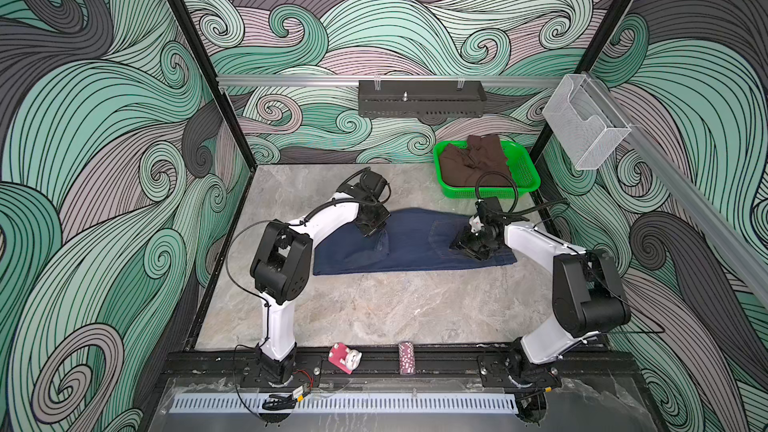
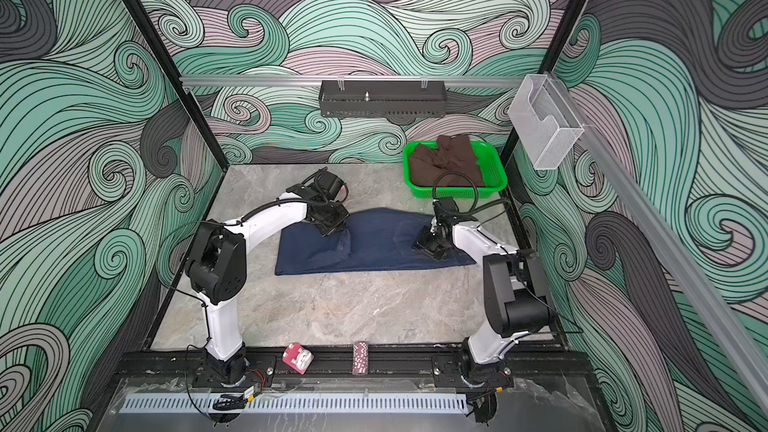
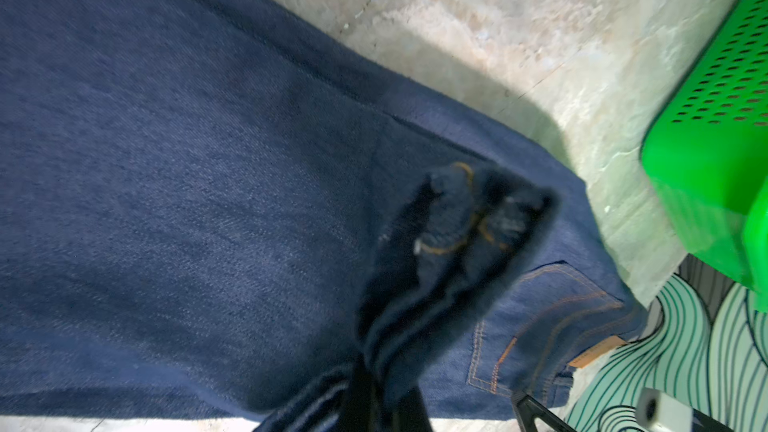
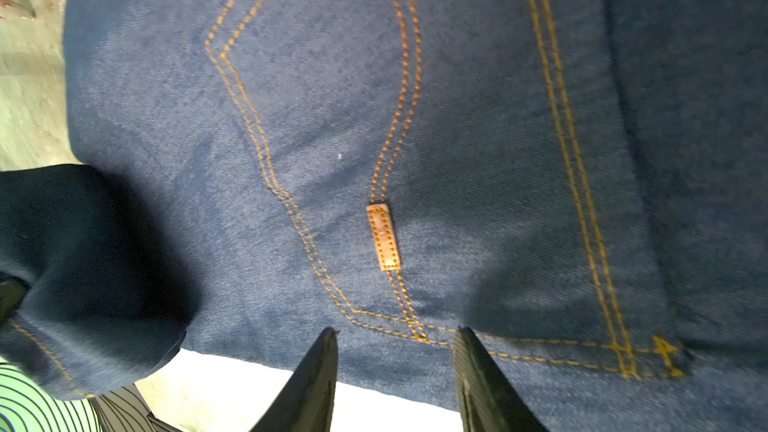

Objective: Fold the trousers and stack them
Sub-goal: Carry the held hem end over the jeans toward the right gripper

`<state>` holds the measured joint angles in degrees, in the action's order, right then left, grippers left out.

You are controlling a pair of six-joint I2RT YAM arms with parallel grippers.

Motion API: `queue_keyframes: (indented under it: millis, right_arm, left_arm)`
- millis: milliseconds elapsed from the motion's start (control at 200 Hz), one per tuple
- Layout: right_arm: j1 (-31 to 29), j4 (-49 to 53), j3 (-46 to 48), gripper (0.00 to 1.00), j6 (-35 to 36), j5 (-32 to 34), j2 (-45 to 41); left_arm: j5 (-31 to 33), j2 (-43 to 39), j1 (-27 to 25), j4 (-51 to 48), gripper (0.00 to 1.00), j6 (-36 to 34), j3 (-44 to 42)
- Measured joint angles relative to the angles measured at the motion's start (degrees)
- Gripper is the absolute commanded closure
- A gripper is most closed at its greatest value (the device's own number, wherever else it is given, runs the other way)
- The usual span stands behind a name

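The flat denim lies beside my left gripper, toward the waist end of the trousers, so my left gripper should next shift slightly that way and let go of the bunched leg end, already folded over.
The trousers (image 1: 415, 253) (image 2: 374, 249) are dark navy jeans with orange stitching, lying flat across the far middle of the table in both top views. My left gripper (image 1: 376, 231) (image 2: 332, 229) is shut on a bunched leg end of the trousers (image 3: 457, 234), which it holds raised a little above the flat denim (image 3: 166, 201); the cloth hides its jaws. My right gripper (image 1: 469, 248) (image 4: 395, 338) hovers open over the waist end, both fingers (image 4: 324, 367) just above a back pocket with a small tan tab (image 4: 383, 236). Nothing lies between them.
A green basket (image 1: 490, 192) (image 2: 457, 192) (image 3: 715, 118) with brown clothing stands at the back right, close to the right arm's cable. A red-and-white object (image 1: 344, 358) and a chip stack (image 1: 406, 357) sit on the front rail. Bare marble table (image 1: 395, 309) lies in front.
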<state>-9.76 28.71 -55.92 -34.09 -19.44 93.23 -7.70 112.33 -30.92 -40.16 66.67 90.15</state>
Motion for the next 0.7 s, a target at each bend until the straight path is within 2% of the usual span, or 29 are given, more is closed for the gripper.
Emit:
queue_keyframes:
  millis: [470,600,700]
  right_arm:
    - [0.74,0.22,0.24,0.53,0.46,-0.11,0.00]
    - [0.83,0.35,0.35,0.53,0.46,-0.11,0.00]
    - [1.01,0.59,0.35,0.53,0.48,-0.11,-0.13]
  left_arm:
    - [0.61,2.21,-1.05,0.00,1.00,0.04,3.08]
    - [0.15,3.58,-1.05,0.00,0.71,-0.11,3.45]
    - [-0.11,3.78,-1.05,-0.04,0.55,-0.52,3.52]
